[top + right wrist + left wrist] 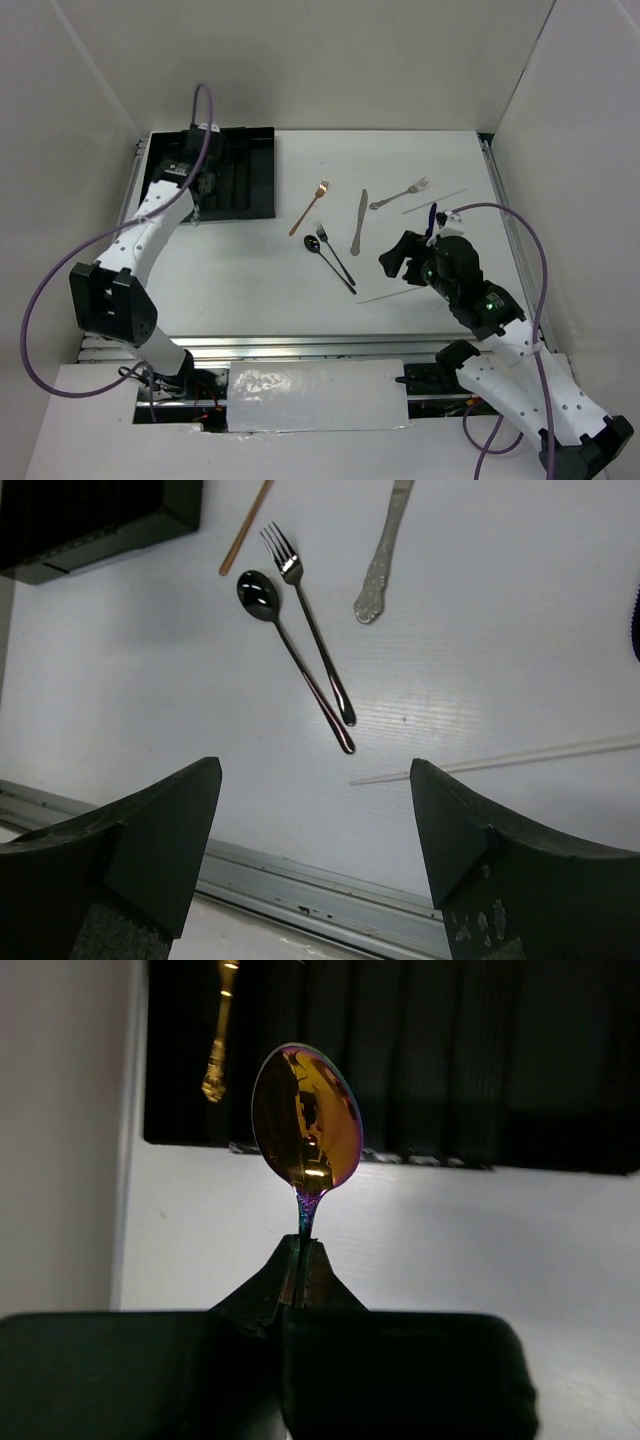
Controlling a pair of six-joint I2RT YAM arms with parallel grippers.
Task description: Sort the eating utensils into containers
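Note:
My left gripper moves outward and to the left in the top view next, then down into the gold handle's slot (164,157) (229,1035). Open space lies beside the gold handle.
My left gripper (199,203) (300,1247) is shut on the thin neck of a copper-gold spoon (306,1120), whose bowl points up just before the near edge of the black cutlery tray (252,172) (470,1060). A gold handle (217,1035) lies in a left slot. My right gripper (394,262) (315,768) is open and empty above the table. Beyond it lie a black spoon (257,593) (313,244) and a black fork (300,590) (335,254), side by side. A copper fork (310,207), a silver knife (358,222) and a silver fork (400,194) lie mid-table.
A thin pale stick (400,291) (530,753) lies near my right gripper, and another one (435,202) lies by the silver fork. White walls close in the table on the left, back and right. A metal rail (300,890) runs along the near edge.

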